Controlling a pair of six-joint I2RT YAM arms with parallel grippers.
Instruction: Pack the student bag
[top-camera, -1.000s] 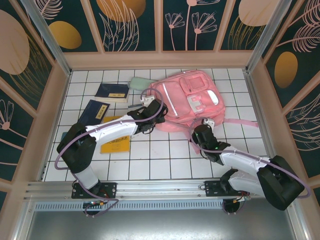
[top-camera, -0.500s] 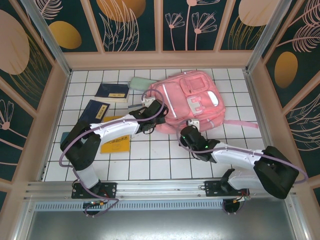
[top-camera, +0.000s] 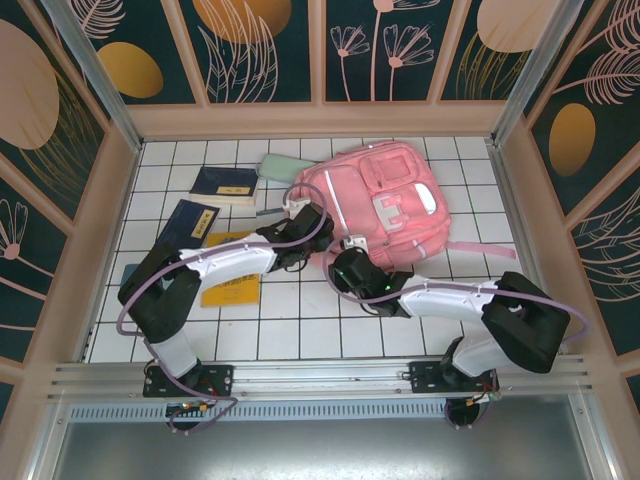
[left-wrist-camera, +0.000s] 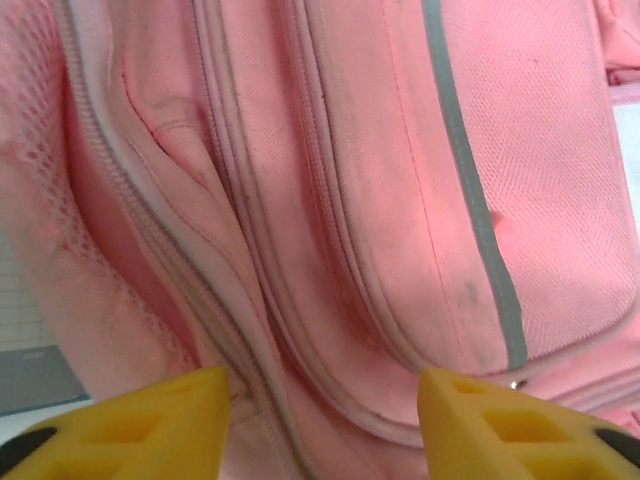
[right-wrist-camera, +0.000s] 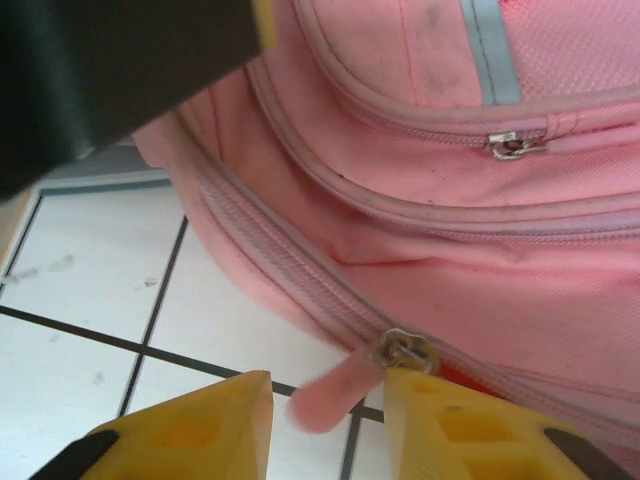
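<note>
My left gripper should move back to the bag's near edge and then down onto the metal pull, because its pink tab hangs loose off the zip.
The pink student bag lies flat at the back middle of the tiled table. My left gripper sits at its near-left side. In the left wrist view the left gripper is open, its yellow fingertips spread over the bag's seams and zip lines. My right gripper is at the bag's near edge. It is open, with the pink zip pull tab hanging loose between the fingers. The metal slider rests just above the right finger.
Left of the bag lie two dark blue books, a yellow book under the left arm, and a pale green case. Panelled walls close in the table. The left arm's black link hangs close over the right gripper.
My right gripper has slid left along the bag's near edge, towards the left gripper. The left arm has hardly moved.
</note>
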